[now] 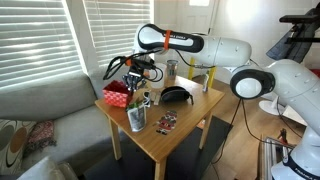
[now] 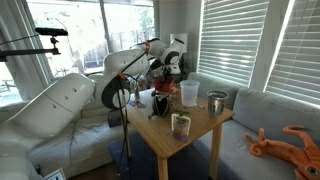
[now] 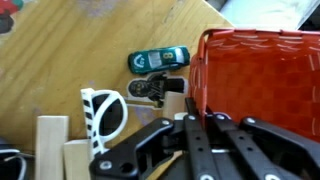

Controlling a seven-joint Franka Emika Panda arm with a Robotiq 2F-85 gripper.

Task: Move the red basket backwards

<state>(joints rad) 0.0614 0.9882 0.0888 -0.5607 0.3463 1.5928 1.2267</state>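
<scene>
I have the side of the red basket (image 1: 118, 96) (image 3: 255, 70) between my fingers, so next I will pull it back toward my base with a turn, over the tabletop, and let it go with my gripper.
The red basket (image 3: 255, 70) is a bright red square basket with mesh sides. In the wrist view it fills the right half, and its left wall runs down between my fingers. My gripper (image 3: 197, 112) is shut on that wall. In an exterior view the basket (image 1: 118, 96) sits at the window-side corner of the wooden table (image 1: 190, 125), with the gripper (image 1: 134, 78) reaching down onto its rim. In an exterior view the basket (image 2: 164, 90) is mostly hidden behind the gripper (image 2: 166, 72).
A black rounded object (image 1: 178, 96) lies mid-table. A silver snack pouch (image 1: 137, 118), a metal cup (image 1: 171, 69) and a white cup (image 1: 208, 80) also stand there. Beside the basket lie a teal toy car (image 3: 160, 60), a small black item (image 3: 158, 88) and a striped white piece (image 3: 105, 112).
</scene>
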